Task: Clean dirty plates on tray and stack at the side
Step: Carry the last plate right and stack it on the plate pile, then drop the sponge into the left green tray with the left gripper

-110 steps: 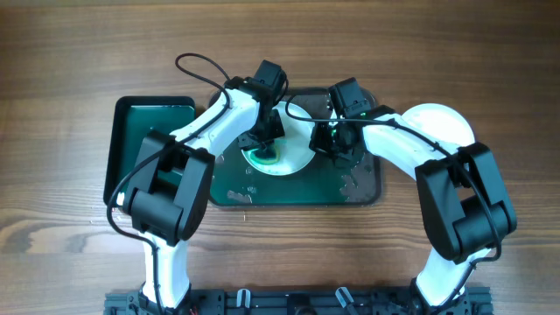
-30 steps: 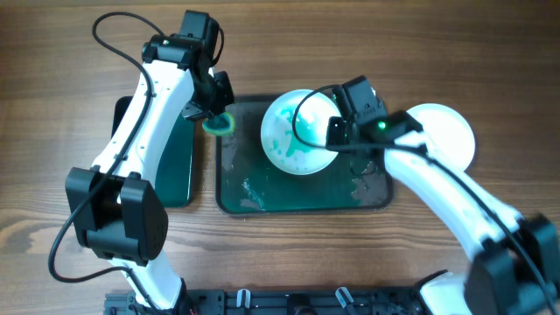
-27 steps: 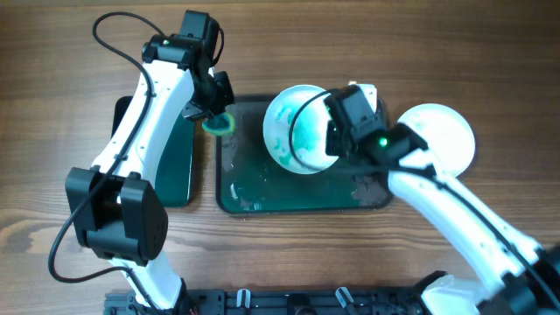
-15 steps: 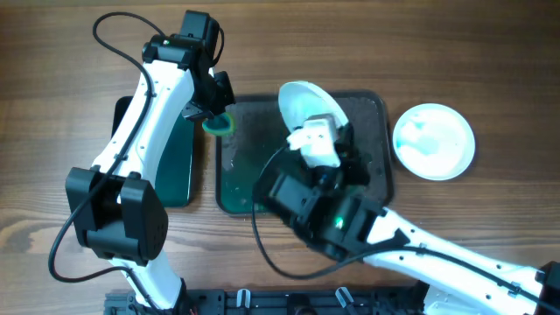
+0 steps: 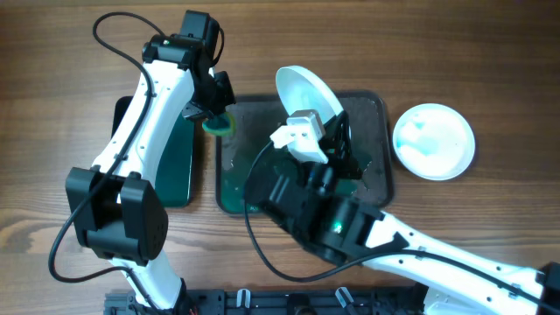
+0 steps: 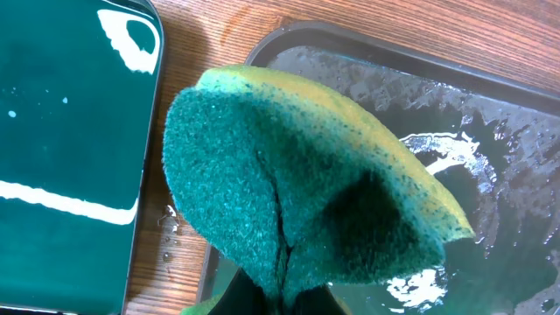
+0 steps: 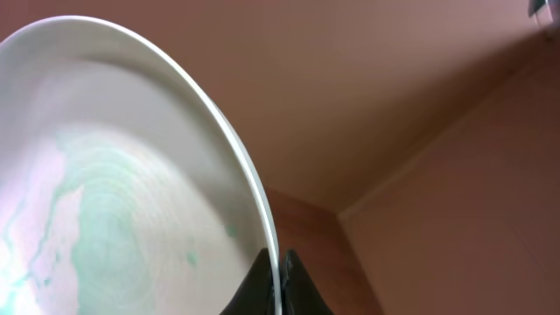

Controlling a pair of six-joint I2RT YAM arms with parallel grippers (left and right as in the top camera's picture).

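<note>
The robot's right gripper will swing down past the tray's edge next, level its tilted plate onto the second white plate (image 5: pixel 433 142) and then release it, since that one lies at the side.
My right gripper (image 5: pixel 331 124) is shut on the rim of a white plate (image 5: pixel 306 90) and holds it tilted on edge high above the dark tray (image 5: pixel 234 179). In the right wrist view the fingers (image 7: pixel 276 273) pinch the rim, and the plate's face (image 7: pixel 105 201) shows faint teal smears. A second white plate (image 5: pixel 433 140) with teal smears lies on the table right of the tray. My left gripper (image 5: pixel 214 114) is shut on a green and yellow sponge (image 5: pixel 219 125) over the tray's left rim. The left wrist view shows the folded sponge (image 6: pixel 297 201) above the wet tray (image 6: pixel 499 131). A third plate is not in view.
A narrow dark teal tray (image 5: pixel 179 171) lies left of the big tray, partly under my left arm; it also shows in the left wrist view (image 6: pixel 70 131). My raised right arm (image 5: pixel 350 227) hides much of the tray's middle and front. Bare wood table surrounds the trays.
My right arm has lifted the plate off the tray, tipped it on edge and risen toward the camera. My left gripper drew back with the sponge to the tray's left rim, then held still.
</note>
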